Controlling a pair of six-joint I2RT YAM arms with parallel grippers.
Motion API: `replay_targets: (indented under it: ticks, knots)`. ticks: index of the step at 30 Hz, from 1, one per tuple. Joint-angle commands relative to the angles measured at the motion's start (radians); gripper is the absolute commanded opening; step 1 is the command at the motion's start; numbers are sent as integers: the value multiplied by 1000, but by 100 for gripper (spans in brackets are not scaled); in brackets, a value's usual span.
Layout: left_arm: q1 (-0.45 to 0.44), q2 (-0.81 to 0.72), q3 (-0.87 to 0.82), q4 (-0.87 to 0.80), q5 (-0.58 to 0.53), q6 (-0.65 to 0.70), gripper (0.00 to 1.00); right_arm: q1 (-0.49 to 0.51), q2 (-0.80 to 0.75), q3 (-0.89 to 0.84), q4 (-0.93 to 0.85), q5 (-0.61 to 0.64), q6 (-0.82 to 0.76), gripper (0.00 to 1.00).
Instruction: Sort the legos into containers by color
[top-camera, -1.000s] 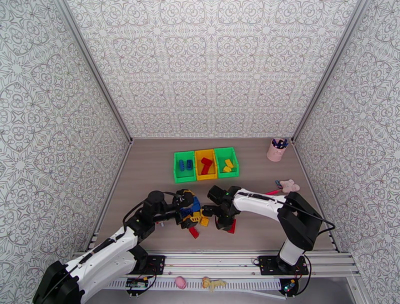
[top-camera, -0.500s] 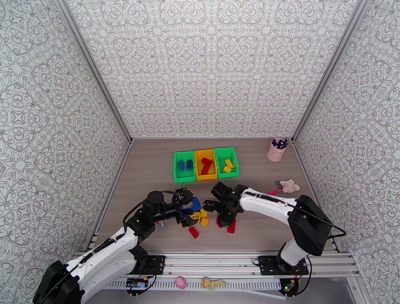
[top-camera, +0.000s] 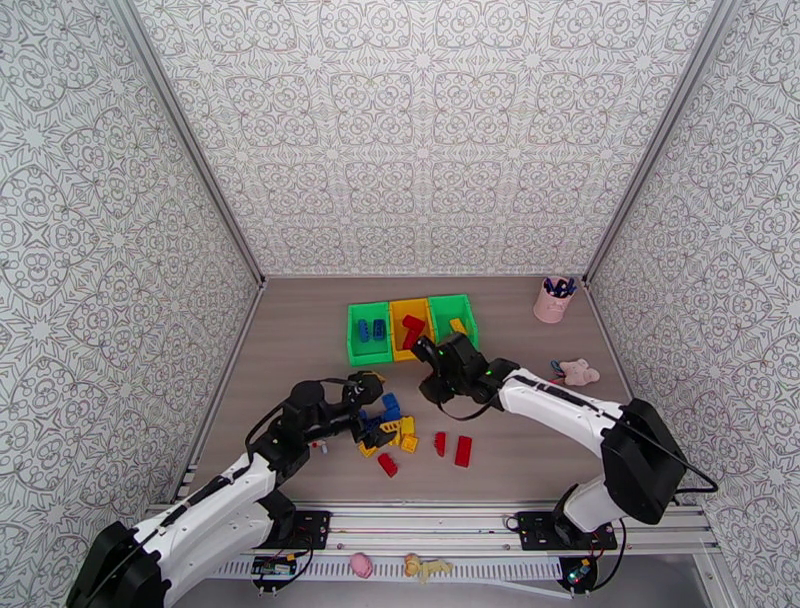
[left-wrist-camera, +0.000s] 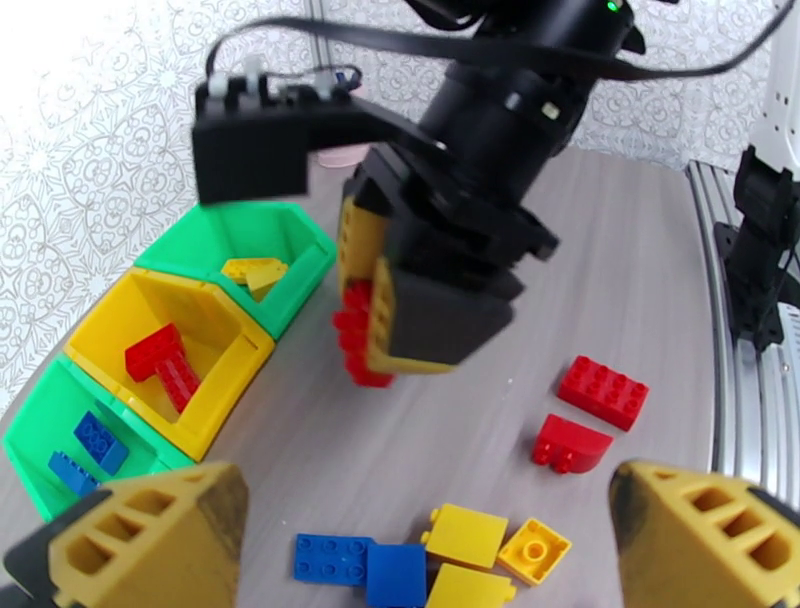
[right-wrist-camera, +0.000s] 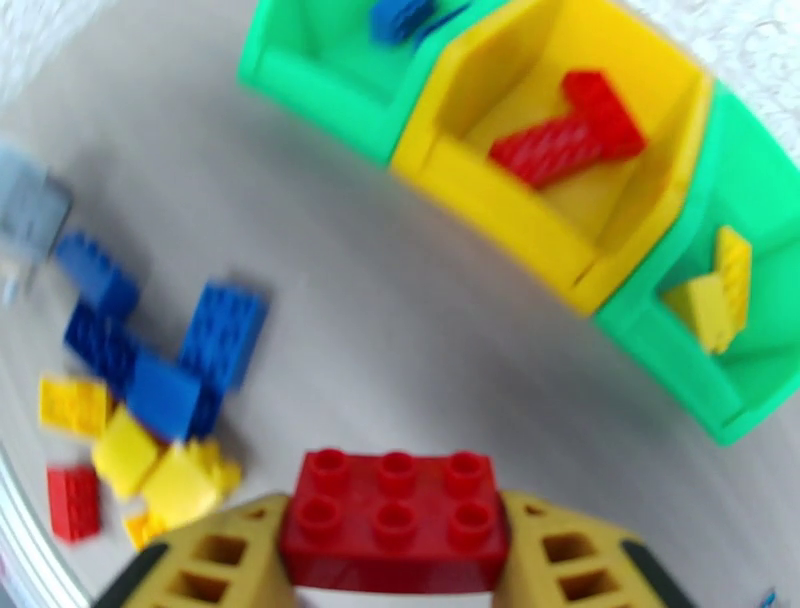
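Red bricks are already in the yellow middle bin (right-wrist-camera: 500, 205). My right gripper should carry the red lego outward, over that bin, and let it go inside.
My right gripper (top-camera: 425, 358) is shut on a red lego (right-wrist-camera: 395, 520) and hangs just in front of the three joined containers (top-camera: 350, 345). From the left wrist view the same red lego (left-wrist-camera: 358, 335) sits between the right arm's fingers above the table. The yellow middle bin (right-wrist-camera: 500, 205) holds red bricks (right-wrist-camera: 565, 130). Blue bricks (left-wrist-camera: 88, 450) lie in the left green bin, and yellow ones (right-wrist-camera: 722, 288) in the right green bin (right-wrist-camera: 700, 395). My left gripper (top-camera: 375, 410) is open, low beside the loose pile of legos (top-camera: 395, 432), gripping nothing.
Loose red bricks (top-camera: 463, 450) lie right of the pile, with one more (top-camera: 387, 464) near the front. A pink pen cup (top-camera: 552, 298) stands at the back right, and a pink toy figure (top-camera: 577, 373) lies at the right. Patterned walls enclose the table.
My right gripper has lifted from the pile with the red lego and moved back toward the containers. The left gripper has stayed nearly still by the pile.
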Motion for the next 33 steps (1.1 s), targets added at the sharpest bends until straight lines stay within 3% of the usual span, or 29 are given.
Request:
replay_targets:
  ticks: [1, 18, 20, 25, 33]
  knots:
    - [18, 19, -3, 25, 59, -15, 100, -31, 72, 69, 162, 77, 132, 39]
    - [33, 29, 16, -13, 92, 22, 100, -104, 499, 448, 242, 125, 147, 41]
    - [37, 26, 15, -17, 88, 26, 100, -104, 513, 474, 232, 120, 144, 45]
    - [59, 24, 24, -63, 82, 67, 100, -104, 467, 446, 245, 85, 106, 68]
    - [97, 19, 17, -82, 85, 119, 100, -106, 285, 291, 230, 53, 28, 81]
